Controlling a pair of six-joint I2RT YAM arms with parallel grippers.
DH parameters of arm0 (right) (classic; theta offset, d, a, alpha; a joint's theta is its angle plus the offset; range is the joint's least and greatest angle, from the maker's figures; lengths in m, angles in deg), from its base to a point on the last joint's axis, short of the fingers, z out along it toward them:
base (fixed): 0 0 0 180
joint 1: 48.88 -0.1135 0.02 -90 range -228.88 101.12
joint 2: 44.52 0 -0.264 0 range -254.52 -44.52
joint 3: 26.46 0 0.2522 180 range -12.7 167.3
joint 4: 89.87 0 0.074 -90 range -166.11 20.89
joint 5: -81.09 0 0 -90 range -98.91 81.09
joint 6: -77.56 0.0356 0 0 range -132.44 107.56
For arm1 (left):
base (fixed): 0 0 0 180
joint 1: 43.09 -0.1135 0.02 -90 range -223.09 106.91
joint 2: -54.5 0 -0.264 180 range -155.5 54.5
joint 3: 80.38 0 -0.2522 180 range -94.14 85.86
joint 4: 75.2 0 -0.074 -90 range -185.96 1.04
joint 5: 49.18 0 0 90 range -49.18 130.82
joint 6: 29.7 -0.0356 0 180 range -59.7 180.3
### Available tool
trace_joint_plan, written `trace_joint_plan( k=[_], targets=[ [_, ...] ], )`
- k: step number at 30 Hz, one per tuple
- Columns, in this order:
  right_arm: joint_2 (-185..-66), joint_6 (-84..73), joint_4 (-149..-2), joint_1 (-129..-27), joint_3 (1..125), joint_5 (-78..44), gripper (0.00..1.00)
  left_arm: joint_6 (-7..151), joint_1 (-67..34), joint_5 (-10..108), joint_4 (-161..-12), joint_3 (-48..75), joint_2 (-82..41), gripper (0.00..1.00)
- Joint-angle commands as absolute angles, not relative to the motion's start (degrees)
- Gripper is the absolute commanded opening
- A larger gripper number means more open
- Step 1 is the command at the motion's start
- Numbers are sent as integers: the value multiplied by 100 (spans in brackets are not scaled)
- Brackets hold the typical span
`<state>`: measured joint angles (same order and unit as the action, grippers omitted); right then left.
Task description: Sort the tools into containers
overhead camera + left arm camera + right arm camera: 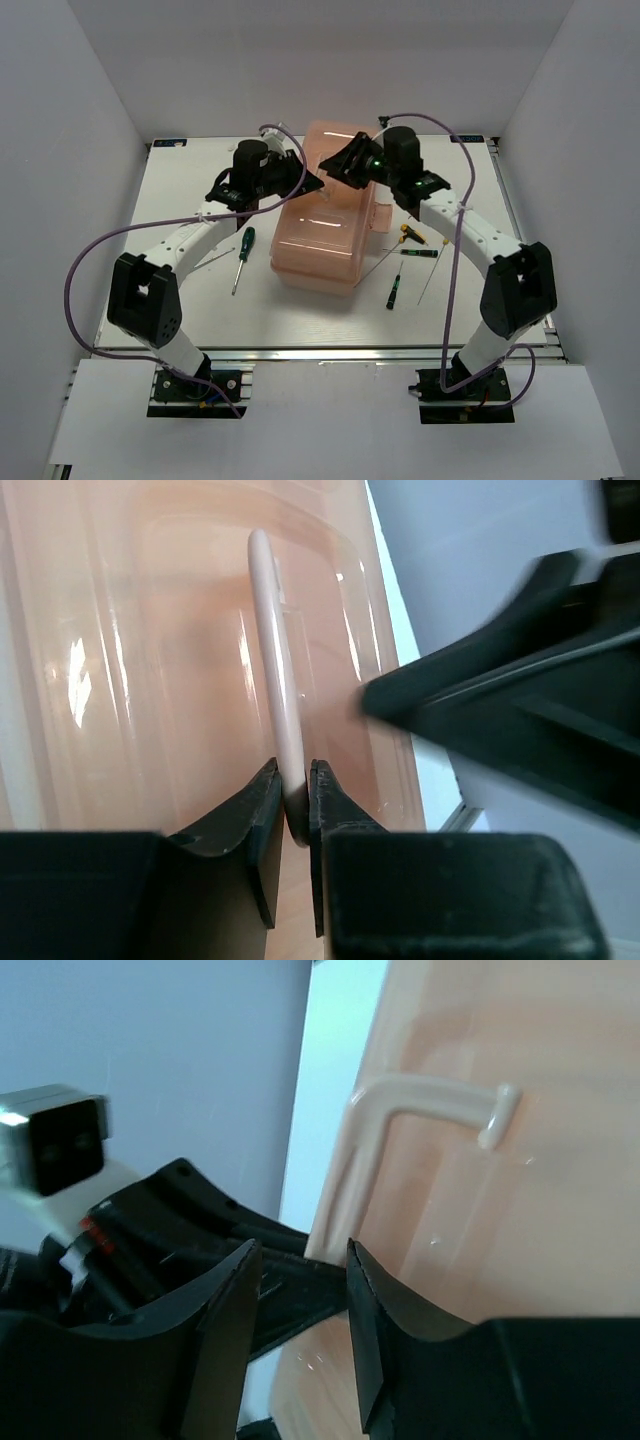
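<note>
My left gripper pulls the lid's handle to the left in the top view and down toward the bare tabletop next, since the lid still covers the toolbox (pixel 322 225). It then releases the handle once the lid has swung open.
The salmon-pink toolbox (pixel 322 225) stands mid-table with its lid on top. My left gripper (pixel 295 780) is shut on the pale lid handle (pixel 274 650), which stands up off the lid; it reaches in from the left in the top view (pixel 312 186). My right gripper (pixel 300 1260) is open and empty, hovering at the lid's far edge beside the handle (pixel 420 1100), close to the left gripper (pixel 338 168). A dark green screwdriver (pixel 245 245) lies left of the box. A yellow-black T-handled one (pixel 408 234) and two black-green ones (pixel 420 253) (pixel 394 290) lie to its right.
A second yellow-black T-handled screwdriver (pixel 432 270) lies by the right-hand tools. The white table (pixel 300 325) ends in metal rails at the front and sides. White walls enclose the back and both sides.
</note>
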<state>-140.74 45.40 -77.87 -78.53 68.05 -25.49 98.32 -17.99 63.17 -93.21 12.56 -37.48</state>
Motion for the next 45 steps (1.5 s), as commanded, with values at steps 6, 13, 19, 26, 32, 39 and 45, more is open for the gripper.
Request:
trace_joint_plan(
  k=[6,13,19,26,32,39,45],
  targets=[
    [-12899,2003,-7673,-6412,6500,-2042,51,9853,-1734,6078,-9853,756,-4332,7],
    [-12933,693,-6697,-5118,5771,-3165,54,10572,-1997,6014,-8787,930,-3745,0],
    [-13143,127,-6609,-5003,5155,-4185,69,11504,-2445,6454,-8002,746,-3629,0],
    [-13759,364,-7074,-5029,5356,-4539,69,12919,-3165,7184,-6735,1027,-3611,0],
    [-14638,768,-6934,-5529,6489,-4188,69,13754,-3456,7685,-6023,1361,-3831,0],
    [-15455,1269,-7118,-5978,7360,-3582,68,14598,-3641,7896,-5048,1976,-3954,0],
    [-16044,1437,-6951,-6215,7826,-2421,62,15047,-3834,7967,-4502,2293,-3963,0]
  ],
)
